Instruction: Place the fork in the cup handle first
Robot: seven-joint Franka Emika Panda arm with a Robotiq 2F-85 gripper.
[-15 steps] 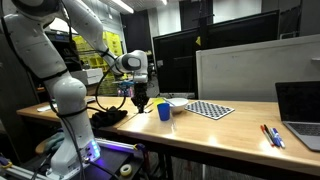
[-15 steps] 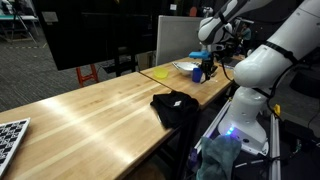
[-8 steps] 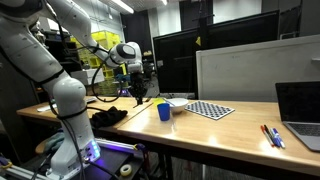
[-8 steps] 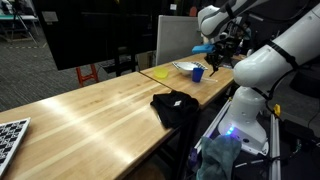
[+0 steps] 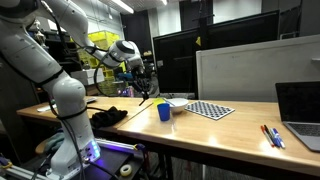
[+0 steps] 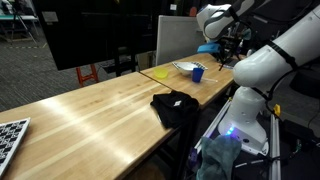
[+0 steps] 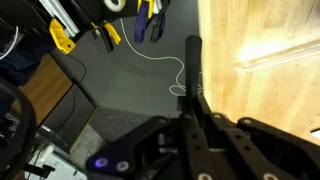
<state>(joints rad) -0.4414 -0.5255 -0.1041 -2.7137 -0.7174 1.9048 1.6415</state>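
My gripper carries the fork across toward the small blue cup and down to its upper rim (image 5: 165, 106) next, then releases it. The fork hangs higher and beside the cup.
My gripper (image 5: 139, 88) hangs in the air above the table's end, up and to the side of the small blue cup (image 5: 164, 112). It also shows in an exterior view (image 6: 221, 52), above and beside the cup (image 6: 198, 73). In the wrist view the jaws (image 7: 194, 104) are shut on the fork (image 7: 192, 62), a dark slim stick reaching out from between the fingers over the table edge and floor. In an exterior view the fork (image 5: 145, 100) shows as a thin dark line slanting below the gripper. The cup stands upright; its inside is hidden.
A pale shallow bowl (image 5: 178, 102) sits behind the cup. A black cloth (image 5: 108, 116) lies near the table's end, also in an exterior view (image 6: 175, 105). A checkerboard (image 5: 210, 109), red and blue pens (image 5: 272, 135) and a laptop (image 5: 300, 110) lie further along.
My gripper has risen from low over the table beside the cup and moved sideways away from it, carrying the fork. The cup has not moved.
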